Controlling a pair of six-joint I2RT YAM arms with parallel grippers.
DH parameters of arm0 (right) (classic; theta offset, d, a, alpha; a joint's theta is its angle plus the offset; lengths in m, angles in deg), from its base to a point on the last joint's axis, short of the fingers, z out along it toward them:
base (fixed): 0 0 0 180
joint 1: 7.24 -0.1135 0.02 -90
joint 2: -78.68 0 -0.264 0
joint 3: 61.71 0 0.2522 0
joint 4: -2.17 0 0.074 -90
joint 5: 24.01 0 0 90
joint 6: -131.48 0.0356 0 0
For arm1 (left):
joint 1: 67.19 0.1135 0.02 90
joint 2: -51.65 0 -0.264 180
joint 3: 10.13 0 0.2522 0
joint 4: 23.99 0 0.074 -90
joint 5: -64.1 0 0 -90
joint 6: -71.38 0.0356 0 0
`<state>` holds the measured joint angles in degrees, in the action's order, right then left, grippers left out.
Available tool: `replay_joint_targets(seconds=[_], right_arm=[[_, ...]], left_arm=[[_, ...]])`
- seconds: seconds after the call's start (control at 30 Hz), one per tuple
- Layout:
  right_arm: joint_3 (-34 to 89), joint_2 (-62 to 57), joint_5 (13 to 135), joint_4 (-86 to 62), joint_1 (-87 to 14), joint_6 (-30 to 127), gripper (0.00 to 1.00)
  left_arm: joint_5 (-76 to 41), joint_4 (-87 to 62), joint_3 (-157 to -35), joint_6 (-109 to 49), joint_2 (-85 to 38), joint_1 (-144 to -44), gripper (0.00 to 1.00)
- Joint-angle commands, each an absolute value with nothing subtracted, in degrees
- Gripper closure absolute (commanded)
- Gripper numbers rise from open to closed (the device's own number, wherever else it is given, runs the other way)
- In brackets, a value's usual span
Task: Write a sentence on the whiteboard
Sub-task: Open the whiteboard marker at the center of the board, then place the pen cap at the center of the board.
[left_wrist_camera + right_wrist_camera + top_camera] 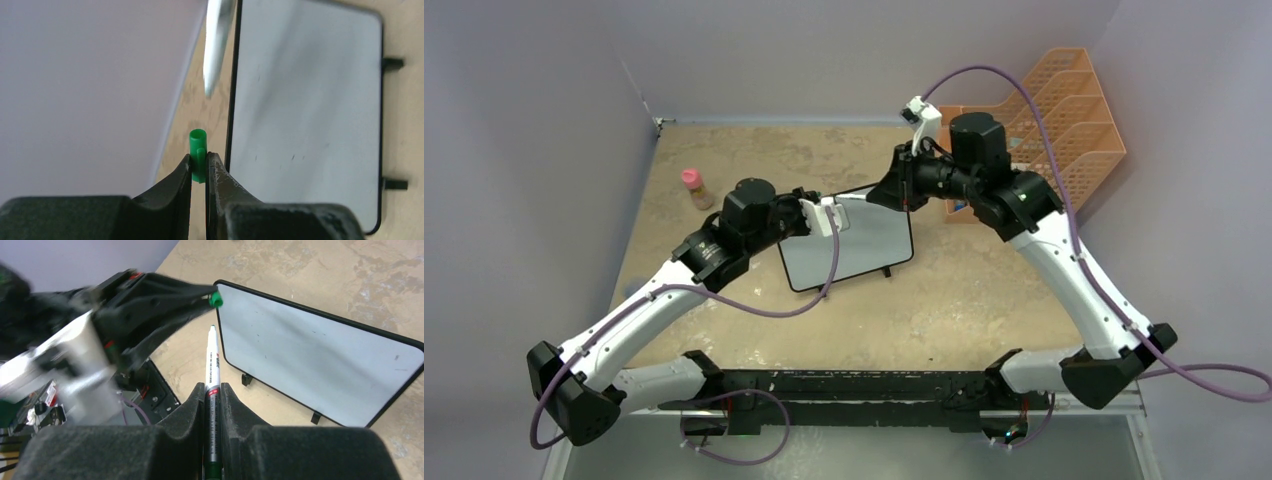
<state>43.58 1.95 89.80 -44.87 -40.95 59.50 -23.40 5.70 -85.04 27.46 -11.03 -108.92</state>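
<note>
The bare tabletop nearer my base is empty, so I will pull my left gripper back past the whiteboard and lower it to that spot to release the cap.
The whiteboard stands tilted on small black feet on the tan table, blank but for faint specks; it also shows in the left wrist view and the right wrist view. My right gripper is shut on a white marker, uncapped, its green tip pointing at my left gripper over the board's far edge. My left gripper is shut on the green marker cap, which also shows in the right wrist view. Cap and tip are a short gap apart. From above, the grippers meet over the board's far edge: left, right.
An orange mesh file rack stands at the back right against the wall. A small bottle with a pink cap stands at the back left. Grey walls close in the table at left, back and right.
</note>
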Motion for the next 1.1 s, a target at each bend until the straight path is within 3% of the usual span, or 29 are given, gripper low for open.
replay_joint_targets(seconds=[0.0,0.07,0.57,0.77,1.07], right_arm=[[47.1,6.7,91.0,-45.3,-40.2,60.4,1.0],[46.9,6.7,90.8,-44.3,-40.2,60.9,1.0],[39.9,9.7,82.1,-35.3,-40.2,61.3,1.0],[32.5,14.6,73.6,-26.9,-40.2,61.5,1.0],[19.2,23.8,64.0,-12.9,-40.2,59.9,1.0]], left_arm=[[-28.7,9.3,-85.0,25.3,-10.8,-105.9,1.0],[-26.7,10.1,-86.2,23.4,-10.8,-105.9,0.97],[-33.2,15.4,-87.6,9.3,-9.1,-105.3,1.0],[-26.4,23.9,-89.9,-0.2,-10.1,-105.5,1.0],[-22.7,24.1,-86.3,-11.7,-14.7,-115.8,1.0]])
